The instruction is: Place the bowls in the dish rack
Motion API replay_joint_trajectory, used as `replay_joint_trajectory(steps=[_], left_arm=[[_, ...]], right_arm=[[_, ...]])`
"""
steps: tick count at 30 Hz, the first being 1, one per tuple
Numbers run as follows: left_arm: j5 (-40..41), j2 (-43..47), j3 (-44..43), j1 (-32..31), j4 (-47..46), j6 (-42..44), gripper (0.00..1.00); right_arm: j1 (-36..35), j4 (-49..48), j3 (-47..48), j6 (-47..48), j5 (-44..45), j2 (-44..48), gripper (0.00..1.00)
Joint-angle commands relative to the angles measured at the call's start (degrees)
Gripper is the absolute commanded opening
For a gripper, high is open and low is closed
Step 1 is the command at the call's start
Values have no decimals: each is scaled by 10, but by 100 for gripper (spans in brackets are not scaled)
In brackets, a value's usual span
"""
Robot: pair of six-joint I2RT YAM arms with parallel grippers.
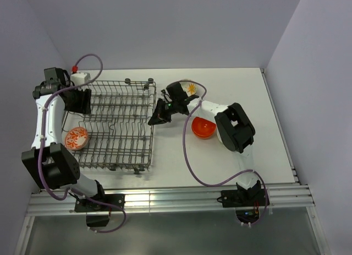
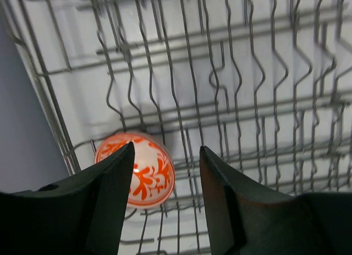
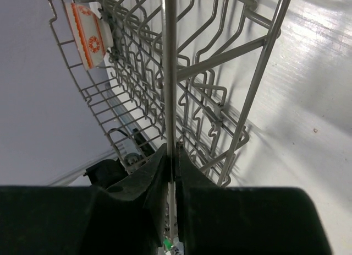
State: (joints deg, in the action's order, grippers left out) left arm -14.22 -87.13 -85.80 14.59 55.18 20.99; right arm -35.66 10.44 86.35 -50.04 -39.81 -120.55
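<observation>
The pale bowl leans below and back, so my left gripper should next lower its open fingers back over the side of the pale bowl's rim facing the rack's middle (image 1: 87, 139) (image 2: 172, 177) and close.
The dish rack (image 1: 115, 125) stands left of the table's middle. A pale bowl with a red-orange pattern (image 1: 76, 138) leans tilted inside the rack's left side. It shows below my left fingers in the left wrist view (image 2: 148, 175) and edge-on in the right wrist view (image 3: 88, 34). My left gripper (image 1: 80, 103) hangs open above that side of the rack (image 2: 236, 73), its jaws (image 2: 166, 150) empty. My right gripper (image 1: 155, 118) is shut on the rack's right rim wire (image 3: 169, 73), pinched between the fingertips (image 3: 171, 153). A glossy orange bowl (image 1: 202, 127) sits on the table beside the right arm.
A white bowl with an orange flower (image 1: 190, 88) lies on the table behind the right arm. A white block with a red knob (image 1: 81, 76) sits on my left arm, at its wrist. The walls stand close on the left and at the back.
</observation>
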Motion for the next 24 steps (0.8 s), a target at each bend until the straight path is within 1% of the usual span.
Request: replay_joint_trajectory(steps=[1,3,4,7,9,17,18,21,22,24], left_arm=[[-5,24,37,4,78,83,58],[3,36,70,4,92,116,59],[9,39,80,4,97,119,59],[30,49,129,4,93,131,58],[45,54,148,4,86,130,58],[94,57,215,4,36,104,55],[96,56,219,4,23,101,55],[99,45,231,4,-2,92,54],[99,40,234,4,-8,92,54],[102,35,236,4,-19,91,53]], right_arm=[[-2,24,23,27,15,18,15],[-3,28,23,28,16,20,21],[-2,34,23,30,18,22,32],[-3,40,19,33,22,28,45],[-3,39,15,32,21,31,48],[-3,42,13,37,18,32,51],[-3,43,14,39,18,35,54],[-2,50,13,44,19,43,56],[-2,54,12,46,22,46,60],[1,57,6,50,25,56,63]])
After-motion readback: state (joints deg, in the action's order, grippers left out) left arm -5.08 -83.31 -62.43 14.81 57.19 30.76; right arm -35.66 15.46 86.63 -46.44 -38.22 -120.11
